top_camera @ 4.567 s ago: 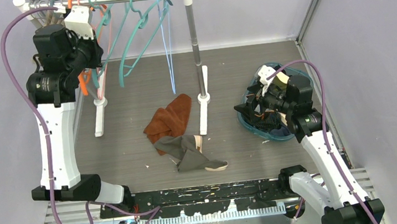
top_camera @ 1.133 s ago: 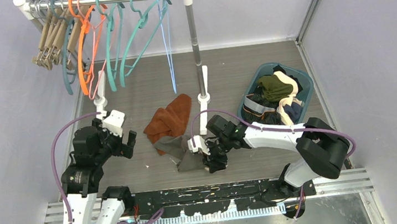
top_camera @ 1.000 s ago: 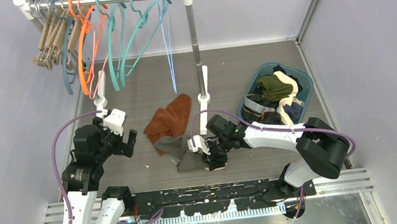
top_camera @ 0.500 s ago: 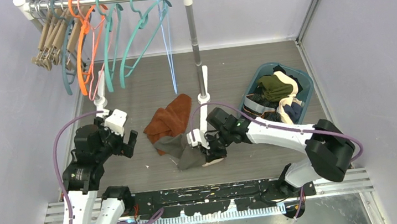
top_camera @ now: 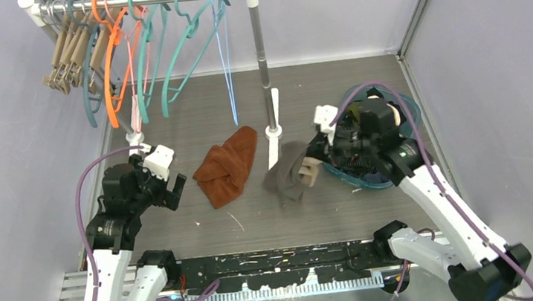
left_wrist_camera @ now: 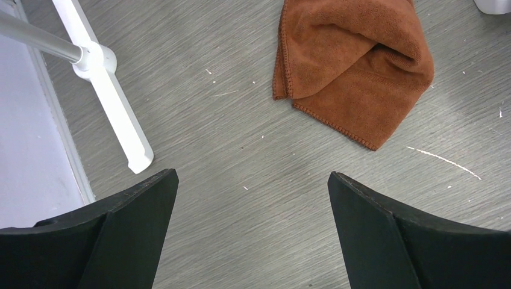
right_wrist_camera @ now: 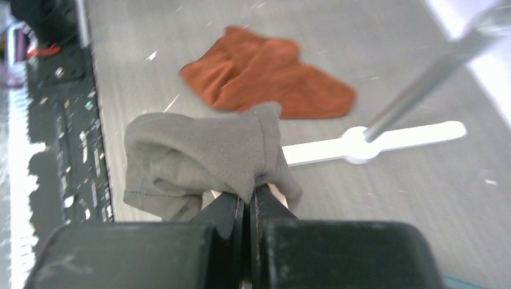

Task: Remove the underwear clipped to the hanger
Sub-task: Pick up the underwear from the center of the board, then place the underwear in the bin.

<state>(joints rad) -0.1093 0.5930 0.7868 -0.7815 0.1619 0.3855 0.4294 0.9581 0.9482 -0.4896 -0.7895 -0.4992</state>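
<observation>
Other underwear lies in a pile in the teal basket (top_camera: 410, 108). I will move my right gripper to the right in the top view, lower it there and let go.
A grey-brown pair of underwear (top_camera: 290, 174) hangs bunched from my right gripper (top_camera: 315, 166), lifted off the floor between the rack's right foot and the basket. In the right wrist view the two fingers are pressed together on a fold of that underwear (right_wrist_camera: 205, 156), so the right gripper (right_wrist_camera: 249, 191) is shut on it. More underwear (top_camera: 368, 119) is piled in the teal basket (top_camera: 410, 108). My left gripper (top_camera: 171, 193) hovers low at the left with its fingers (left_wrist_camera: 129, 208) wide apart over bare floor. Bare hangers (top_camera: 142, 59) hang on the rail; none holds a garment.
A rust-brown towel (top_camera: 228, 168) lies on the floor between the arms, also in the left wrist view as the towel (left_wrist_camera: 352, 66). The white rack's feet (top_camera: 273, 153) and foot (left_wrist_camera: 117, 108) stand on the floor. Walls close in on the left and right.
My right gripper has closed on the grey-brown underwear, lifted it off the floor and carried it right toward the basket. The left arm has moved down from the hangers and opened its gripper.
</observation>
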